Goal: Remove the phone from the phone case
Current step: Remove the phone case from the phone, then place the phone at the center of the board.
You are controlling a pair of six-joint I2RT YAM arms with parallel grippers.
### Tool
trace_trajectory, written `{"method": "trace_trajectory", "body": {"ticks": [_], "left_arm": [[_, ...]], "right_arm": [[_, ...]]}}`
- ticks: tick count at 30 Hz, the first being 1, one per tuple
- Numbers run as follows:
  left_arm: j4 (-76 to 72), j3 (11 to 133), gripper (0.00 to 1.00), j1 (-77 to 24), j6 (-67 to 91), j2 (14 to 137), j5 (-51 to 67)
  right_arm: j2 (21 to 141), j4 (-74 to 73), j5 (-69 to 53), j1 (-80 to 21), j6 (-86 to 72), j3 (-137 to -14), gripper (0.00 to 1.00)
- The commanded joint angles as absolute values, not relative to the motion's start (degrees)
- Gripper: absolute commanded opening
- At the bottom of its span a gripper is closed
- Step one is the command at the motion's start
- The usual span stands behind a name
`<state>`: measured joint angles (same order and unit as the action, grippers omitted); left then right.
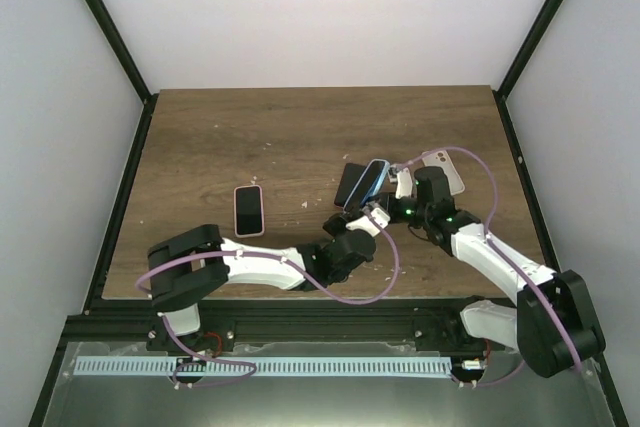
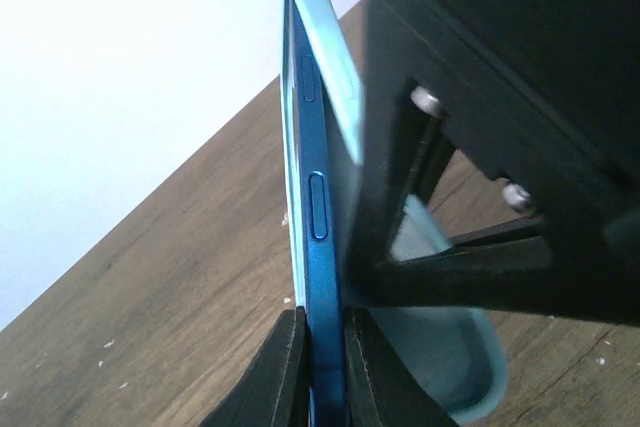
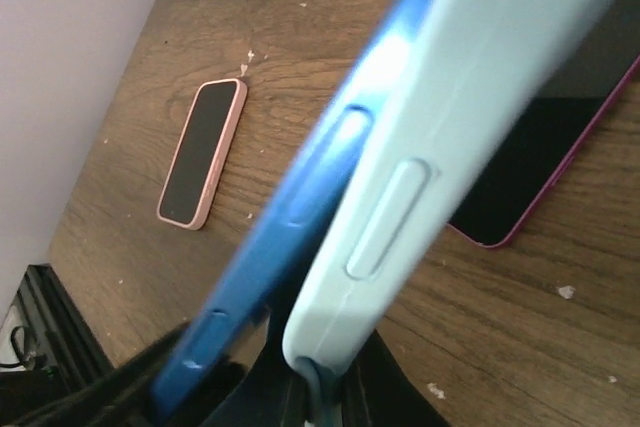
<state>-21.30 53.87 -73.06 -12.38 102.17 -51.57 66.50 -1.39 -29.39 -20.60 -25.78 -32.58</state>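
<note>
My left gripper first pulls the phone away from the case next, then lowers it onto the table between the pink-cased phone and the dark phone.
A blue phone (image 1: 372, 181) is held tilted above the table, partly separated from its light blue case (image 1: 381, 175). My left gripper (image 1: 368, 215) is shut on the phone's lower edge; in the left wrist view the phone (image 2: 320, 267) stands edge-on between my fingers (image 2: 285, 367), and the case (image 2: 332, 52) peels away on its right. My right gripper (image 1: 399, 193) is shut on the case's bottom edge. In the right wrist view the case (image 3: 450, 127) has split from the phone (image 3: 290, 227) at the lower corner.
A phone in a pink case (image 1: 249, 209) lies face up at centre-left, also in the right wrist view (image 3: 201, 152). A dark phone in a magenta case (image 1: 350, 185) lies under the held phone (image 3: 545, 162). A white case (image 1: 447, 169) lies behind the right gripper.
</note>
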Motion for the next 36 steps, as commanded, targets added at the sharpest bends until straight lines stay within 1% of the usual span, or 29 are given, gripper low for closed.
{"method": "trace_trajectory", "body": {"ticks": [1,4,7,11,14,19,24,28,29,32,33,36], "left_arm": [[-15.1,54.9,0.0,-75.3,-9.8,96.0,-53.6],[-10.1,56.2,0.0,-75.8,-4.9,93.9,-53.1],[-4.9,56.7,0.0,-77.3,0.8,92.7,-53.1],[-2.2,55.4,0.0,-78.5,4.0,92.1,-55.7],[-3.5,53.7,0.0,-78.3,2.6,90.8,-57.4],[0.2,54.4,0.0,-75.3,2.2,89.5,-61.7],[19.0,61.0,0.0,-67.3,10.9,95.1,-63.6],[25.3,64.7,0.0,-64.7,11.1,102.1,-68.3],[25.7,65.2,0.0,-64.2,10.8,103.5,-68.9],[26.0,65.9,0.0,-62.3,9.7,106.8,-68.9],[25.6,65.9,0.0,-61.4,8.6,107.7,-68.4],[20.4,64.7,0.0,-59.7,3.7,109.5,-66.7]], "right_arm": [[66.8,5.1,-11.0,-17.0,-19.9,-33.5,0.01],[67.6,3.2,-5.6,-16.8,-22.7,-34.3,0.01],[68.3,1.8,-3.6,-16.5,-24.5,-35.3,0.01],[67.9,1.9,-5.7,-15.8,-25.5,-34.9,0.01],[67.9,2.3,-6.2,-15.8,-25.0,-35.2,0.01],[67.3,1.0,-8.0,-15.8,-21.0,-37.5,0.01],[62.1,-1.4,-5.9,-15.8,-14.0,-40.3,0.01],[57.6,-3.7,-4.5,-15.8,-8.5,-40.6,0.01],[56.6,-3.4,-5.2,-15.6,-7.8,-39.8,0.01],[55.5,-2.8,-21.6,-11.6,-3.8,-38.9,0.01],[55.5,-3.1,-24.7,-10.5,-4.1,-39.2,0.01],[55.3,-3.1,-27.8,-9.2,-3.9,-39.3,0.01]]}}
